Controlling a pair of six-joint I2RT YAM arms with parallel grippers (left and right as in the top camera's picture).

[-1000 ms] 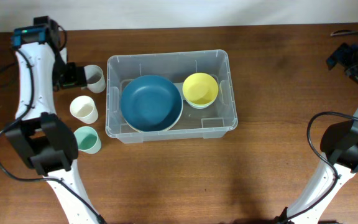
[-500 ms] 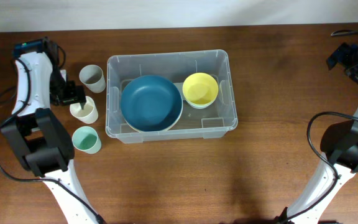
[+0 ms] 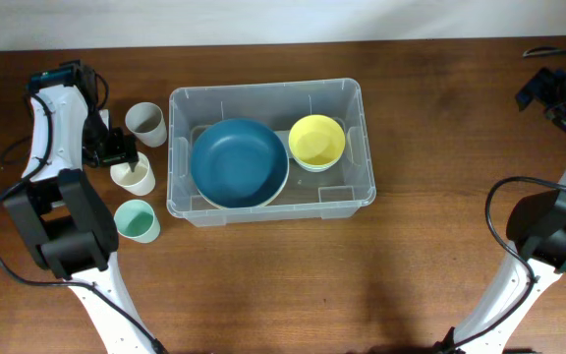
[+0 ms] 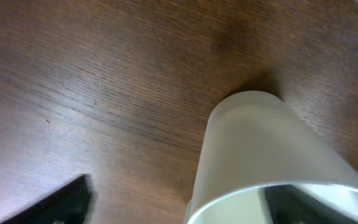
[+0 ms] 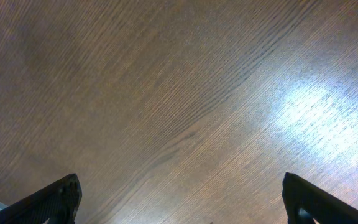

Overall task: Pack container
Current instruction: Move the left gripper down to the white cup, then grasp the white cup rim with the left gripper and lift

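Observation:
The cream cup (image 3: 133, 176) has one finger inside, one outside, so my left gripper will close on the cup's rim next.
The container (image 3: 354, 193) is a clear plastic bin at the table's middle. It holds a blue bowl (image 3: 239, 162) and a yellow bowl (image 3: 316, 140). Left of it stand a grey cup (image 3: 145, 123), a cream cup (image 3: 133, 176) and a green cup (image 3: 138, 220). My left gripper (image 3: 119, 155) is open at the cream cup's rim. In the left wrist view one finger is inside the cream cup (image 4: 266, 143) and the other outside, with the jaws (image 4: 179, 202) apart. My right gripper (image 3: 545, 90) is open and empty at the far right, over bare wood in the right wrist view (image 5: 179, 199).
The left arm's links run along the table's left edge, beside the green cup. The right arm and its cables stand at the right edge. Bare wood lies in front of and to the right of the container.
My left gripper has moved from beside the grey cup toward me, onto the cream cup's rim. The right arm has not moved.

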